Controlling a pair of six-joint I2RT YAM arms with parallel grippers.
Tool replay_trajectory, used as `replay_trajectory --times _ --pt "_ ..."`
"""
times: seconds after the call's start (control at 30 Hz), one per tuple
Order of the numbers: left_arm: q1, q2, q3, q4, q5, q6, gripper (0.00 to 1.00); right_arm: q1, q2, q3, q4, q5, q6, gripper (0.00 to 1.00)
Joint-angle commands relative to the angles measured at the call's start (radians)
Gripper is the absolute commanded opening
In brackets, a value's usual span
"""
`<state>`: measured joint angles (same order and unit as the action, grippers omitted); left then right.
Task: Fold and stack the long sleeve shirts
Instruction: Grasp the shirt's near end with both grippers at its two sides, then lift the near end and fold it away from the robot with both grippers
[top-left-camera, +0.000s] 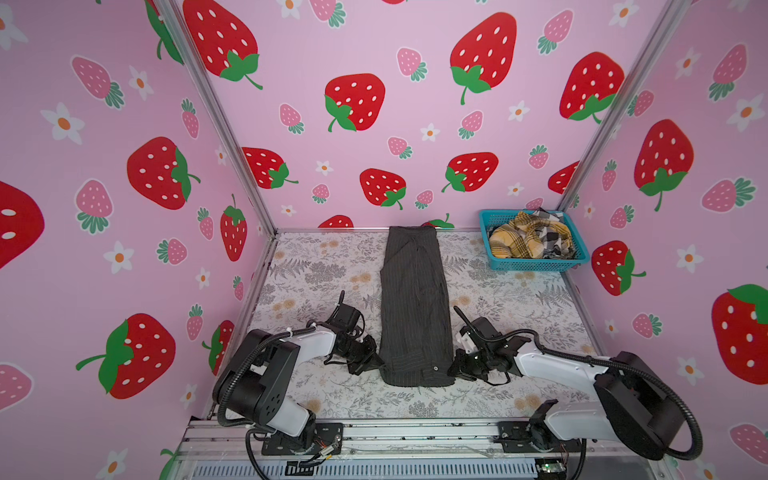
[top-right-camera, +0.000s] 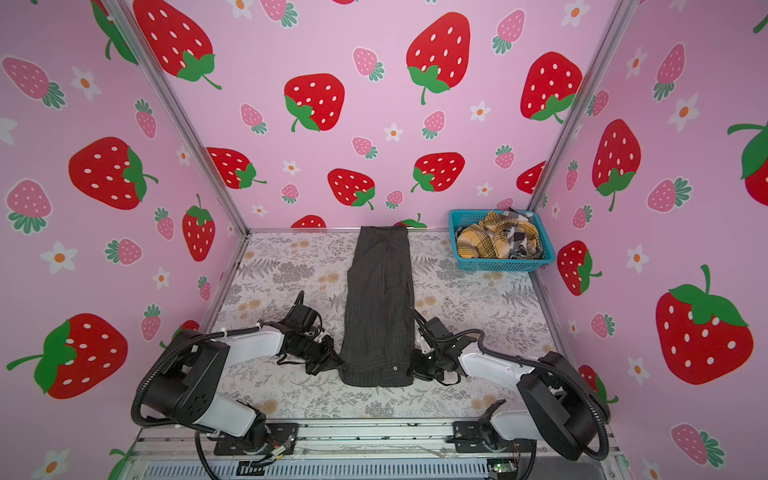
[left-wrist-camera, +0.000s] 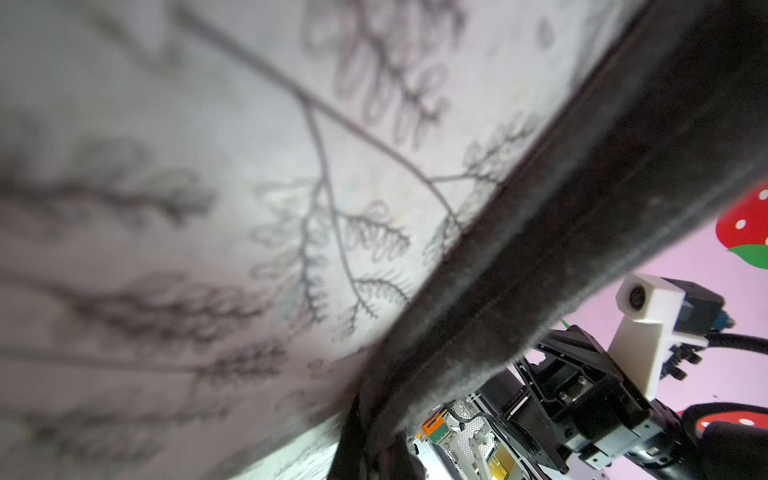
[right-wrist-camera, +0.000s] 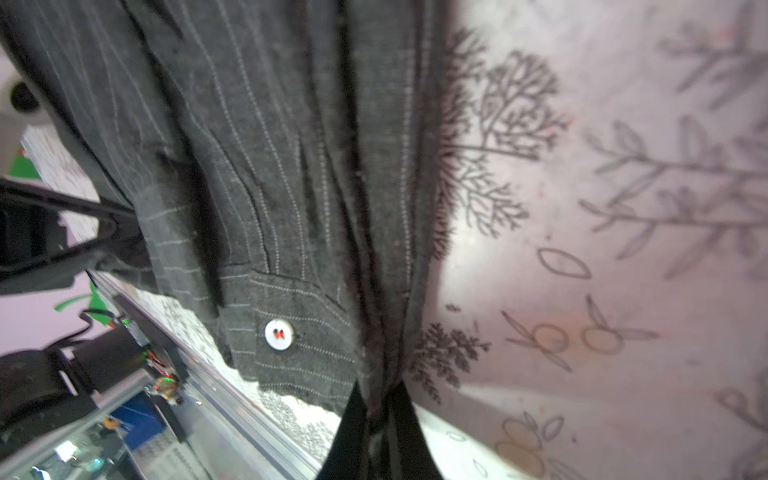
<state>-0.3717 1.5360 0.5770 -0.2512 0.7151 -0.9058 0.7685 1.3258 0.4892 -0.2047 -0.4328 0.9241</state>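
Observation:
My left gripper rises next and carries the shirt's pinched corner outward, then will release it from above the folded shirt's far part (top-left-camera: 392, 258). This is because the folded shirt lies at full length.
A dark charcoal pinstriped long sleeve shirt (top-left-camera: 415, 299) (top-right-camera: 380, 299) lies folded into a long narrow strip down the middle of the table, from the back edge toward the front. My left gripper (top-left-camera: 376, 363) (top-right-camera: 338, 365) is shut on the strip's near left edge; in the left wrist view the cloth (left-wrist-camera: 582, 232) runs into the gripper (left-wrist-camera: 380, 453). My right gripper (top-left-camera: 453, 368) (top-right-camera: 415, 365) is shut on the near right edge. In the right wrist view the shirt (right-wrist-camera: 270, 166) is pinched in the gripper (right-wrist-camera: 376, 440), beside a white cuff button (right-wrist-camera: 279, 334).
A teal mesh basket (top-left-camera: 536, 262) (top-right-camera: 503, 266) stands at the back right corner, holding a crumpled mustard-yellow plaid shirt (top-left-camera: 515, 241) and a black-white check shirt (top-left-camera: 555, 239). The floral table top (top-left-camera: 324, 270) is walled on three sides by strawberry-print panels.

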Motion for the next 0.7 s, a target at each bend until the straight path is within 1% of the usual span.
replay_trajectory --times 0.0,0.07,0.27,0.5,0.6,0.67 --pt "-0.009 0.048 -0.025 -0.071 -0.041 -0.010 0.00 -0.004 -0.002 -0.005 0.004 0.009 0.005 0.03" --pt "-0.020 0.050 -0.014 -0.081 -0.037 0.002 0.00 -0.004 -0.016 0.003 -0.010 0.018 -0.001 0.00" --pt "-0.045 -0.018 -0.037 -0.127 -0.032 0.002 0.00 0.028 -0.091 0.011 -0.077 0.048 -0.002 0.00" --pt "-0.094 -0.236 -0.110 -0.217 -0.031 -0.052 0.00 0.156 -0.283 -0.030 -0.180 0.119 0.101 0.00" --pt "-0.120 -0.328 -0.144 -0.203 -0.026 -0.115 0.00 0.181 -0.361 -0.028 -0.224 0.144 0.133 0.00" --pt "-0.121 -0.382 -0.164 -0.172 -0.026 -0.159 0.00 0.183 -0.395 -0.019 -0.236 0.148 0.142 0.00"
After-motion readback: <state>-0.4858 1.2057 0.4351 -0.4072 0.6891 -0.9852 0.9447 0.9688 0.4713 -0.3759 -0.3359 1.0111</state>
